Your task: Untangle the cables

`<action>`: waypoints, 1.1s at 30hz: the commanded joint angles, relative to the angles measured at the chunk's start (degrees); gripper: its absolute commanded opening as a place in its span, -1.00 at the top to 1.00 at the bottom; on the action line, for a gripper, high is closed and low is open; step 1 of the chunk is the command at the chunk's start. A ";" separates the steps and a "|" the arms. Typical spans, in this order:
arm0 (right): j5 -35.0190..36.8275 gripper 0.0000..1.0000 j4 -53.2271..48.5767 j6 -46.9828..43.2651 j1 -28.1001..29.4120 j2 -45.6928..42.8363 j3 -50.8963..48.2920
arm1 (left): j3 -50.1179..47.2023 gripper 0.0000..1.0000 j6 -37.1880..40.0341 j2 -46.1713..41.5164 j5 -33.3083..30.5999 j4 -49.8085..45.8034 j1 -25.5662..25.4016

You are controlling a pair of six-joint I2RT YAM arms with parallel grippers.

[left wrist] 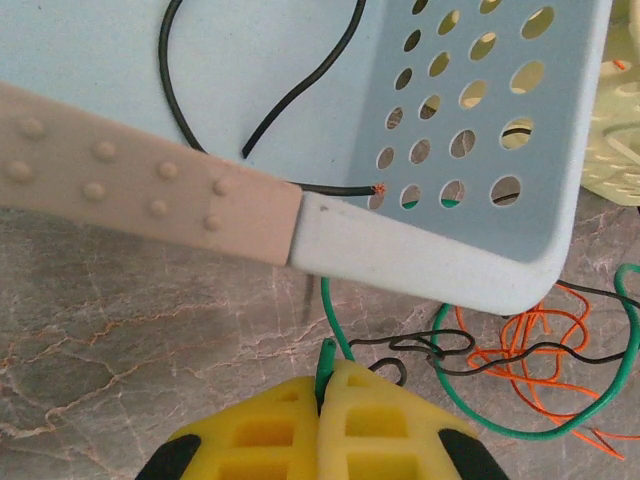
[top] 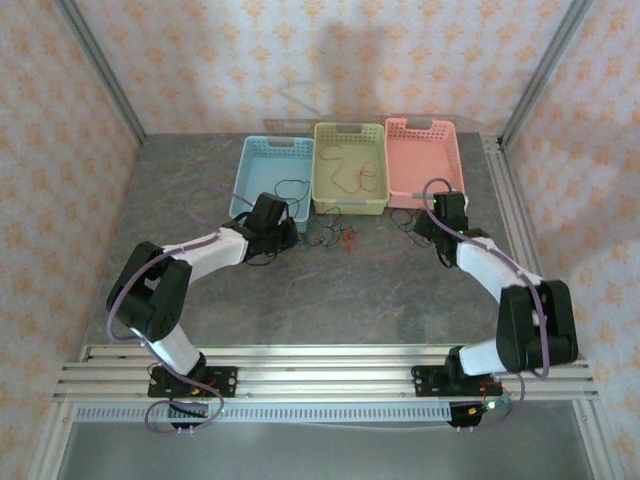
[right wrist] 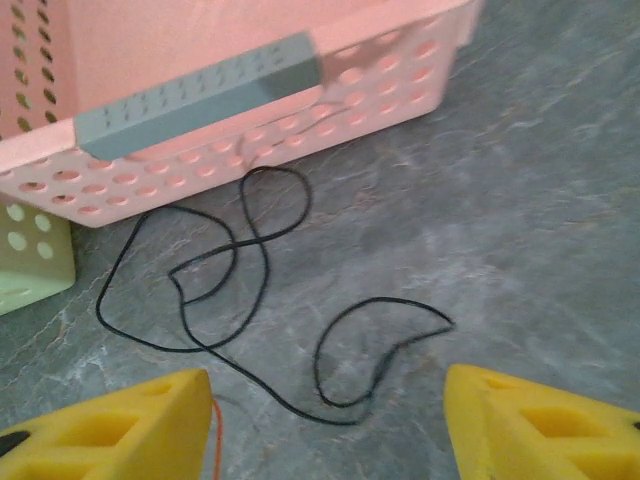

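Note:
The black loop nearest the pink basket is below and farther out, clear of the orange cable. My right gripper should next go down and outward onto that loop.
My left gripper (left wrist: 328, 375) is shut on one end of a green cable (left wrist: 470, 420), just in front of the blue basket's corner (left wrist: 450, 270). From there the green cable loops right through a tangle of a thin black cable (left wrist: 440, 350) and an orange cable (left wrist: 530, 350) on the table. In the top view this tangle (top: 335, 238) lies in front of the baskets. My right gripper (right wrist: 330, 420) is open above a loose black cable (right wrist: 250, 260) that lies coiled in front of the pink basket (right wrist: 250, 130). An orange cable (right wrist: 213, 440) passes beside its left finger.
Three baskets stand in a row at the back: blue (top: 243, 175), yellow-green (top: 316, 165) and pink (top: 460, 160). A black cable (left wrist: 300, 90) lies inside the blue one and an orange one (top: 350, 175) in the yellow-green one. Frame posts flank the table.

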 commanded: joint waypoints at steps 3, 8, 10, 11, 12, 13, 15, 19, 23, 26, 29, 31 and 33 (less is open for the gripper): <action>-4.05 -0.27 4.52 4.08 -0.06 4.42 4.72 | 1.78 1.00 0.43 0.88 0.38 -0.45 0.31; -2.43 -0.27 7.26 8.55 -0.06 6.60 6.32 | 1.81 1.00 0.45 0.89 0.42 -0.43 0.29; -1.35 -0.25 6.47 9.67 -0.10 7.87 7.61 | 1.83 1.00 0.43 0.94 0.46 -0.43 0.32; -1.14 -0.24 6.23 10.39 -0.06 8.50 8.21 | 1.77 1.00 0.43 0.91 0.47 -0.42 0.32; -1.02 -0.23 6.27 10.98 -0.09 8.78 8.53 | 1.82 1.00 0.44 0.96 0.53 -0.43 0.33; -1.06 -0.21 6.50 11.62 -0.07 9.07 8.77 | 1.80 1.00 0.43 0.96 0.52 -0.42 0.28; -0.40 -0.19 6.03 12.77 -0.09 9.53 9.14 | 1.90 1.00 0.45 1.05 0.63 -0.40 0.30; 0.50 -0.14 5.60 13.58 -0.14 11.03 9.68 | 1.84 1.00 0.52 1.07 0.61 -0.42 0.28; 0.24 -0.11 6.32 14.06 -0.15 11.92 9.43 | 1.94 1.00 0.52 1.09 0.72 -0.52 0.23; 0.08 -0.09 6.56 14.06 -0.28 13.17 9.68 | 1.95 1.00 0.50 1.12 0.68 -0.50 0.26; 0.28 -0.05 7.50 14.29 -0.24 13.85 9.31 | 1.92 1.00 0.52 1.15 0.68 -0.51 0.19; 0.32 0.04 7.68 14.34 -0.24 14.28 9.41 | 1.99 1.00 0.52 1.14 0.72 -0.46 0.22; 0.09 0.14 7.74 14.40 -0.32 14.71 9.44 | 2.07 1.00 0.56 1.23 0.77 -0.50 0.27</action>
